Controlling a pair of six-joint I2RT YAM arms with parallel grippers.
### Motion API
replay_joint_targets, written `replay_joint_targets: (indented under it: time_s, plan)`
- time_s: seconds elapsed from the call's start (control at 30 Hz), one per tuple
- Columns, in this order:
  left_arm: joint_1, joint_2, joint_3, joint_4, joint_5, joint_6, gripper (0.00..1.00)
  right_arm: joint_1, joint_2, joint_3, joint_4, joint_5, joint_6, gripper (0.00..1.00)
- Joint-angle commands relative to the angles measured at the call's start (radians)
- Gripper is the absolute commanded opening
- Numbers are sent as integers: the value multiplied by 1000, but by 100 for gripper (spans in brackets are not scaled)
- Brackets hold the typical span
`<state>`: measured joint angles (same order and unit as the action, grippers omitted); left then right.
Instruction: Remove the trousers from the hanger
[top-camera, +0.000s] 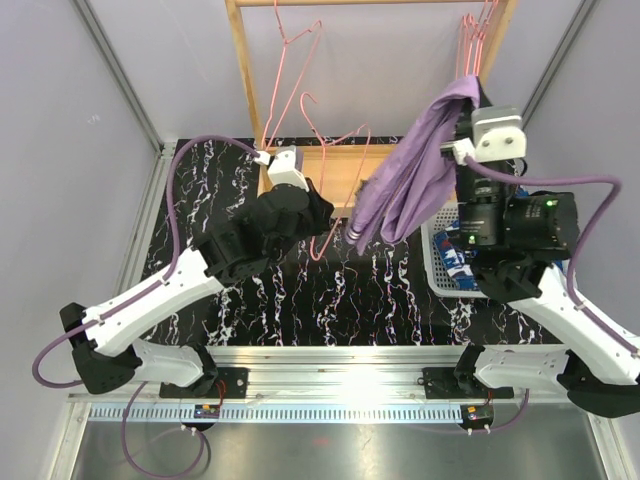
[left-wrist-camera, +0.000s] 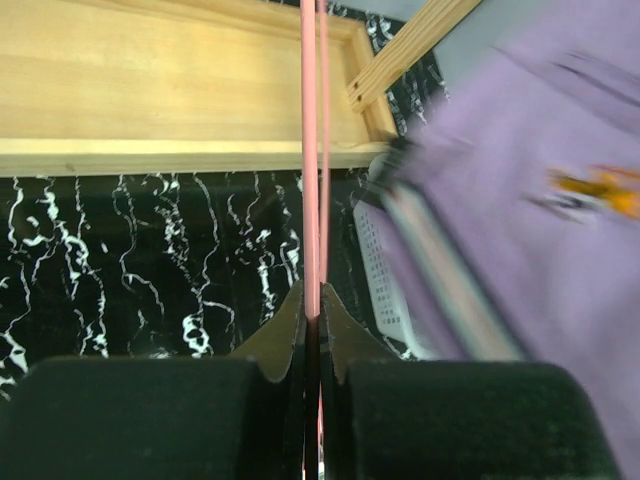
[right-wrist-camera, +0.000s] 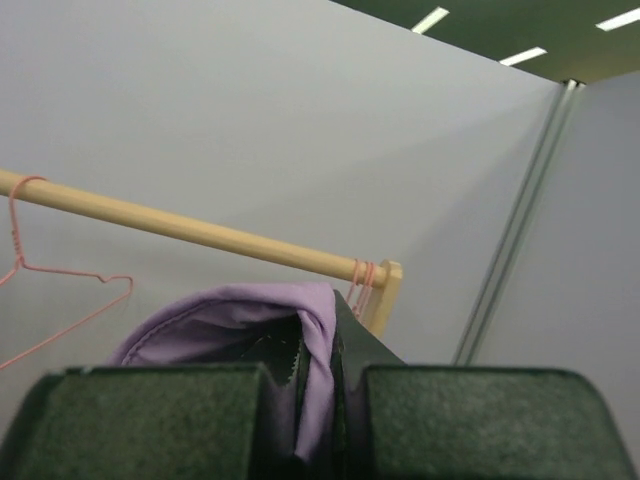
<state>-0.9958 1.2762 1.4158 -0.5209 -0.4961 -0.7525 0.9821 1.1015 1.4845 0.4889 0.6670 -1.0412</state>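
Note:
The right gripper should swing away from the pink hanger and down over the white basket (top-camera: 436, 262), where the dark blue pair lies, to release the lilac trousers (top-camera: 410, 180).
The lilac trousers (top-camera: 410, 180) hang as a long drape from my right gripper (top-camera: 470, 95), which is shut on their top edge and held high beside the rack's right post. Their lower end hangs close to the right end of a pink wire hanger (top-camera: 335, 190); contact cannot be told. My left gripper (top-camera: 268, 156) is shut on that hanger's wire (left-wrist-camera: 310, 150) over the rack's wooden base. The left wrist view shows the lilac cloth (left-wrist-camera: 530, 200) to the right, and the right wrist view shows it (right-wrist-camera: 220, 320) pinched between the fingers. The dark blue patterned trousers (top-camera: 456, 256) lie in a white basket (top-camera: 436, 262).
A wooden rack (top-camera: 240, 70) stands at the back, with its base tray (left-wrist-camera: 150, 90) and top rail (right-wrist-camera: 200, 232). More pink hangers (top-camera: 290, 50) hang on the rail, some at its right end (right-wrist-camera: 360, 280). The basket (left-wrist-camera: 385, 270) sits right of the rack base on a black marbled tabletop (top-camera: 330, 290).

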Motion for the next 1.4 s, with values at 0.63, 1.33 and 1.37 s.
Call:
replay_joint_targets:
  time_s: [0.63, 1.33, 1.37]
  plan:
    - [3, -129, -40, 33, 13, 81, 0, 4, -295, -341, -87, 518, -86, 0]
    - [8, -173, -26, -13, 21, 120, 0, -227, -245, -402, -259, 721, 386, 0]
    - [8, -175, -26, -13, 21, 120, 0, -229, -256, -403, -259, 726, 383, 0]
